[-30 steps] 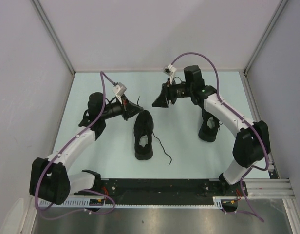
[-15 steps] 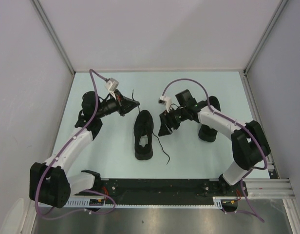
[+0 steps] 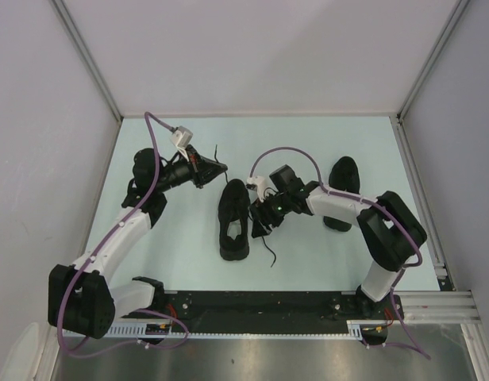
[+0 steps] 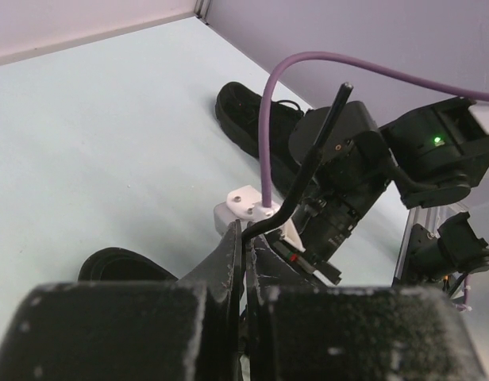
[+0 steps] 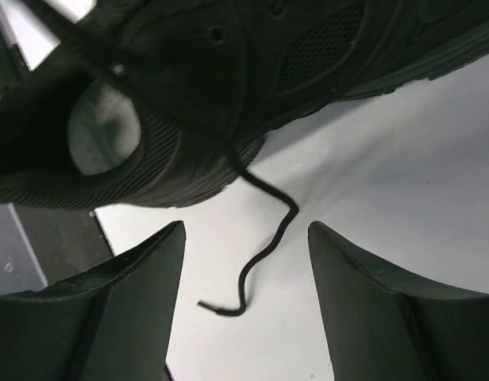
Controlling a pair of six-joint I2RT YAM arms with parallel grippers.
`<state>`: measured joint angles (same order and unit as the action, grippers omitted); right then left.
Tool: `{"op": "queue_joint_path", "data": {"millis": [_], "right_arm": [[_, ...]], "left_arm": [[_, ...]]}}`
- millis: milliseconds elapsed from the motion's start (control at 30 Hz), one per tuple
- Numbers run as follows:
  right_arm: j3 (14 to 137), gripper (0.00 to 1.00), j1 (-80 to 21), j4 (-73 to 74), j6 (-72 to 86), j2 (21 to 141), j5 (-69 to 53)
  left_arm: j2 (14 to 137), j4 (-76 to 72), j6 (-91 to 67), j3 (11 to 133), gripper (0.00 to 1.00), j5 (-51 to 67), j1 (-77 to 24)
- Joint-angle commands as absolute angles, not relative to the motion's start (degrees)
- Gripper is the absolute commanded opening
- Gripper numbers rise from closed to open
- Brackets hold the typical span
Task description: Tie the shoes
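Observation:
The right gripper moves down toward the sneaker's side next and closes on the bend in the loose lace, because the bend still lies just beyond my open fingers.
The black sneaker (image 3: 232, 218) lies in the middle of the table, toe toward the back. My left gripper (image 3: 221, 168) is shut on its left lace (image 3: 225, 181) just behind the toe, and the lace end sticks up past the fingers. In the left wrist view the closed gripper (image 4: 246, 230) pinches that lace (image 4: 308, 159), with part of the sneaker (image 4: 109, 266) below. My right gripper (image 3: 259, 225) is open, low at the sneaker's right side. In the right wrist view the gripper (image 5: 244, 230) straddles the loose right lace (image 5: 264, 246) on the table, with the sneaker (image 5: 229, 79) just beyond.
A second black shoe (image 3: 342, 186) lies at the right, behind my right arm, and it also shows in the left wrist view (image 4: 248, 119). White walls (image 3: 70, 119) enclose the table on three sides. The arm bases (image 3: 260, 305) sit on the near edge.
My right gripper has swung from the back down to the sneaker's right side, over the loose lace. My left gripper pulled its lace up a little, then held still.

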<state>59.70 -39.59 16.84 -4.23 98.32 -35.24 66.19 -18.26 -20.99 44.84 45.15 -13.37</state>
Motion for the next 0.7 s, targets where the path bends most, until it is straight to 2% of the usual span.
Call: {"op": "queue_joint_path", "data": {"millis": [0,167,233,267,300,333,367,667], "right_arm": [[59.5,0.66,-40.1,9.2,-3.0,100.5,-31.2],[59.5,0.64,-40.2,8.2,-3.4,103.6,-30.2],[59.4,0.60,-40.2,8.2,-3.7,104.1,-29.4],[59.5,0.54,-40.1,8.3,-3.8,104.0,-29.7],[59.4,0.32,-39.8,8.9,-3.8,103.6,-30.1],[59.5,0.18,-39.6,9.4,-3.8,102.9,-30.5],[59.5,0.00,-39.3,11.0,-3.9,101.1,-31.2],[59.1,0.00,-32.6,24.6,-7.5,83.9,-40.0]], "left_arm": [[65.6,-20.3,-21.8,47.1,0.00,45.5,-12.9],[65.7,-19.6,-21.1,47.4,0.00,45.8,-12.8],[65.7,-19.6,-21.0,47.4,0.00,45.8,-12.8],[65.7,-19.5,-21.0,47.4,0.00,45.7,-12.8],[65.7,-19.3,-20.9,47.4,0.00,45.6,-12.7],[65.5,-19.1,-20.9,47.5,0.00,45.5,-12.7],[65.3,-18.4,-20.3,47.5,0.00,45.1,-12.5],[63.9,-13.0,-12.0,49.0,0.00,40.5,-11.8]]}}
